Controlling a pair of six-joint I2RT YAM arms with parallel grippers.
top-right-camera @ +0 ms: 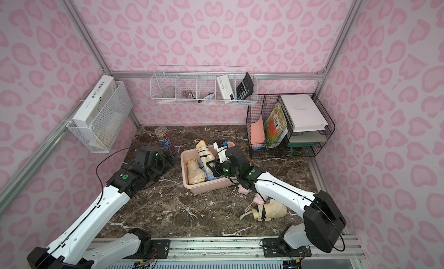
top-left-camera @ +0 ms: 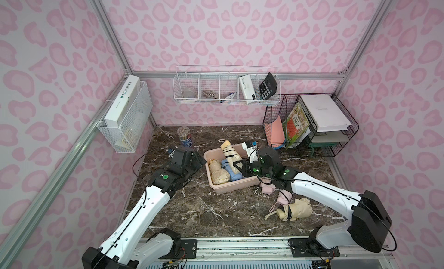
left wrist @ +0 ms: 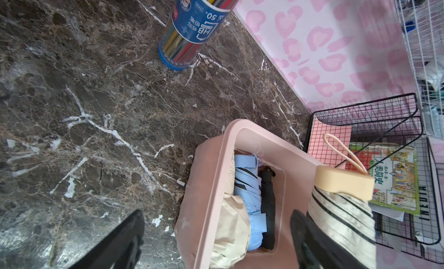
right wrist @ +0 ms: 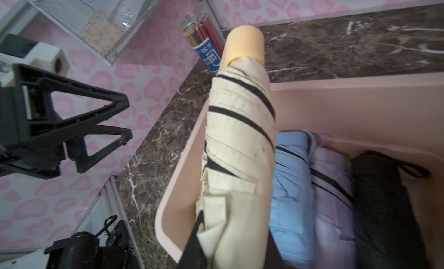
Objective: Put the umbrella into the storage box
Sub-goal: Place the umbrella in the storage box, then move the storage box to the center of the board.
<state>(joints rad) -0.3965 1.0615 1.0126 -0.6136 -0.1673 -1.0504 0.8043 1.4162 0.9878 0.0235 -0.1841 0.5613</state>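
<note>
My right gripper lowers onto the lilac and black umbrellas below next, swings the cream umbrella's protruding tan handle inside the box's far rim, then releases.
The peach-pink storage box point(top-left-camera: 230, 188) point(top-right-camera: 207, 185) sits mid-table with cream, blue and black folded umbrellas lying inside. My right gripper point(top-left-camera: 238, 165) point(right wrist: 235, 228) is shut on the lower end of a cream umbrella with black stripes point(top-left-camera: 230, 152) point(right wrist: 240, 135). That umbrella slants over the box, its tan handle point(right wrist: 245, 44) sticking out past the far rim. My left gripper point(top-left-camera: 195, 160) point(left wrist: 216, 217) hangs open at the box's left end. In the left wrist view one finger is over the table and the other is over the box point(left wrist: 212, 181), gripping nothing.
On the table right of the box lie two pink umbrellas point(top-left-camera: 268, 188) point(top-left-camera: 284, 198) and a cream one point(top-left-camera: 299, 209), under the right arm. A pencil tub point(top-left-camera: 185, 138) stands behind the left gripper. The black wire file rack point(top-left-camera: 310, 126) is at back right and white wire baskets point(top-left-camera: 225, 87) hang on the walls.
</note>
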